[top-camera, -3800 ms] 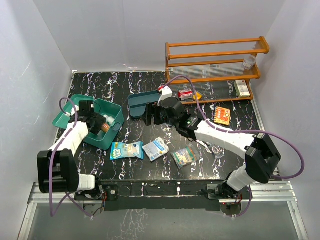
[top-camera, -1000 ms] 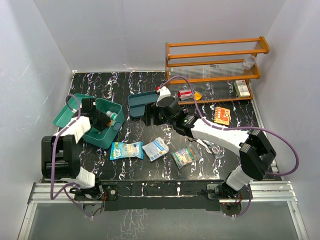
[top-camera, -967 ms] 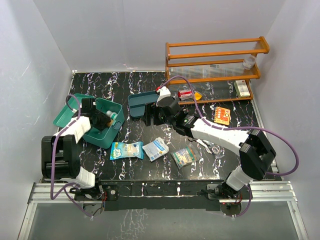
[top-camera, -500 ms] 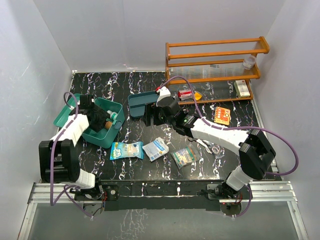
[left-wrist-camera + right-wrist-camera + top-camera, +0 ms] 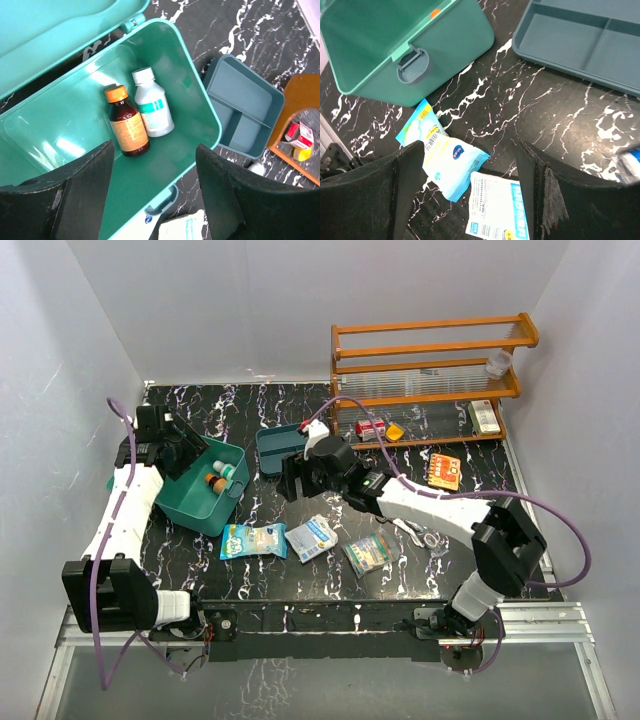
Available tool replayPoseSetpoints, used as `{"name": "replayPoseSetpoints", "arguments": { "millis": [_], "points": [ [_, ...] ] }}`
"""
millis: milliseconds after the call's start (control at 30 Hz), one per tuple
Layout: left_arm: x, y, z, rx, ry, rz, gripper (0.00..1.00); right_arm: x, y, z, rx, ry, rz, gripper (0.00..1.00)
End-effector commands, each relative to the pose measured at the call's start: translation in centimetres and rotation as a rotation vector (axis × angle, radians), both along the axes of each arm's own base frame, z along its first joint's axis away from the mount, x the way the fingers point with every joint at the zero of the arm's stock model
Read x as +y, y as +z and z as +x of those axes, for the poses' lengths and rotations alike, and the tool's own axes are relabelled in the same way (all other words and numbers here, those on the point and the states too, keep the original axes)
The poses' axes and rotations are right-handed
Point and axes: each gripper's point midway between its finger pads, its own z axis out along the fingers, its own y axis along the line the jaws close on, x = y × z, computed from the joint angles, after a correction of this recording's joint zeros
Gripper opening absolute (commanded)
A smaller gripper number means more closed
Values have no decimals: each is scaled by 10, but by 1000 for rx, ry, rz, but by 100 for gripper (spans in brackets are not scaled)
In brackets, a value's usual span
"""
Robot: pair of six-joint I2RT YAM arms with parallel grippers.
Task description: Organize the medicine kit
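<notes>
The blue packet lies on the tabletop outside the kit (image 5: 212,510), and the robot's right gripper will go down and back to the packet's near corner next.
The teal-green medicine kit (image 5: 212,510) stands open at the left of the table. An amber bottle (image 5: 127,127) and a white bottle (image 5: 152,107) lie inside it, and both show in the top view as well. My left gripper (image 5: 188,455) is open and empty, raised over the kit's far left rim; in the left wrist view (image 5: 155,200) it looks down into the box. My right gripper (image 5: 298,480) is open and empty, raised well above the table just in front of the divided tray, looking down on two packets (image 5: 442,155).
A blue-teal divided tray (image 5: 278,445) sits behind my right gripper. Three flat packets (image 5: 252,540) (image 5: 312,537) (image 5: 368,552) lie near the front. An orange box (image 5: 443,470) lies at the right. An orange wooden rack (image 5: 430,370) with small boxes stands at the back right.
My left gripper has risen out of the kit and drawn back toward the far left, uncovering the two bottles. My right gripper has shifted slightly left and nearer.
</notes>
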Motion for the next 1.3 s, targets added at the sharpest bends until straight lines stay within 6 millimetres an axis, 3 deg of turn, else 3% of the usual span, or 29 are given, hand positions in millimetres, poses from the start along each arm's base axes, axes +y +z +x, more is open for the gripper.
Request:
{"name": "replayPoseSetpoints", "arguments": {
  "millis": [0,267,400,633,833,1033,1267],
  "points": [
    [-10,39,-7,-68,-105,3,65,28,-7,-12,-49,143,-6,71],
    [-37,93,-7,-241,-256,-62,67,73,-62,-45,-45,353,-141,69],
    [-47,118,-10,-334,-318,-71,68,89,-80,-50,-39,387,-184,68],
    [-52,152,-21,-480,-372,-40,69,94,-105,-39,-26,354,-238,65],
    [-49,159,-24,-511,-363,-14,70,87,-130,-41,7,354,-289,63],
    [-50,158,-23,-507,-366,-19,71,74,-149,-48,41,356,-332,49],
    [-51,157,-21,-507,-365,-28,71,67,-147,-55,42,365,-321,15]
  ]
}}
